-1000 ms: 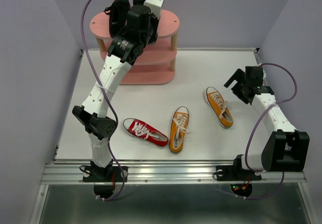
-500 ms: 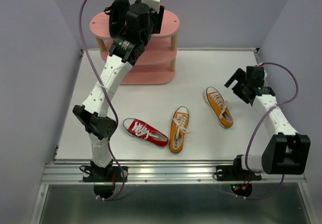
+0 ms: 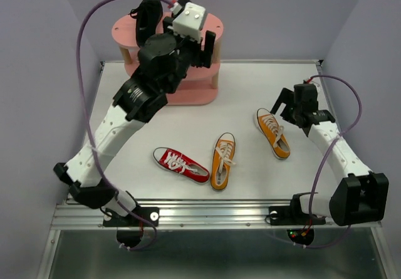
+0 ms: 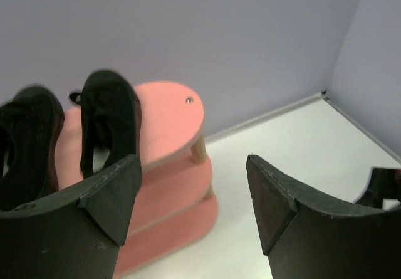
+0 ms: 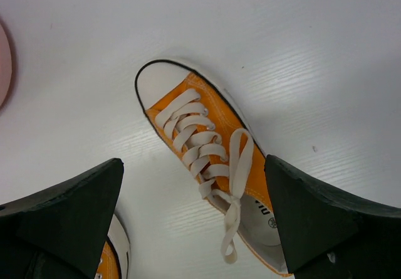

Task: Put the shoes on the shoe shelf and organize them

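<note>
The red shoe's upturned opening is below, to the left in the top view, so I will next move my right gripper across, back and down onto the opening's far rim (image 3: 198, 167).
Two black shoes (image 4: 109, 113) (image 4: 28, 135) stand side by side on the top board of the pink shoe shelf (image 4: 169, 113); one of them (image 3: 149, 14) is plain from above. My left gripper (image 4: 194, 188) is open and empty, drawn back just right of the shoes, in front of the shelf (image 3: 216, 31). On the table lie a red shoe (image 3: 180, 164) and two orange shoes (image 3: 223, 160) (image 3: 274, 131). My right gripper (image 5: 193, 166) hangs open above the right orange shoe (image 5: 213, 144), with the laces between its fingers but untouched.
The toe of the other orange shoe (image 5: 116, 254) shows at the lower left of the right wrist view. Purple walls close in the table at the back and on both sides. The shelf's lower boards (image 4: 163, 191) show no shoes.
My left gripper has opened, let go of a black shoe on the top board, and drawn back up and to the right. The right gripper has shifted slightly left, over the orange shoe.
</note>
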Robot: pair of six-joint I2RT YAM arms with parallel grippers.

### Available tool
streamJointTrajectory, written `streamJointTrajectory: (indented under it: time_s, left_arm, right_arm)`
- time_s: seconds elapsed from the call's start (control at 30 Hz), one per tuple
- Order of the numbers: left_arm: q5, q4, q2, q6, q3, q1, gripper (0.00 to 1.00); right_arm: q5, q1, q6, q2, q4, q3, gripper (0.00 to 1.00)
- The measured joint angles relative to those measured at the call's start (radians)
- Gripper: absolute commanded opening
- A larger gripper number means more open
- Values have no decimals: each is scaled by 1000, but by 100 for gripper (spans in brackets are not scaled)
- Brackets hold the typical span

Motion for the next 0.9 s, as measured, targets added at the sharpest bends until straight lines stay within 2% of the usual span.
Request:
streamJointTrajectory:
  time_s: [0.17,0.27,0.57,0.67,0.9]
  left_arm:
    - [6,43,-282,-124,-362,-5,79]
    - [8,37,-371,-220,-544,-6,79]
    - [39,-59,-430,-538,-1017,-18,78]
    - [25,-98,-460,-646,-1110,-18,78]
    - [0,-161,-487,-846,-1196,-19,78]
  right_arm:
    - [77,198,-23,15,-27,19,100]
    - [106,324,-23,34,-36,27,100]
    - [134,554,52,52,-78,27,100]
    - [134,607,70,71,-80,27,100]
    - [122,694,99,106,-87,15,100]
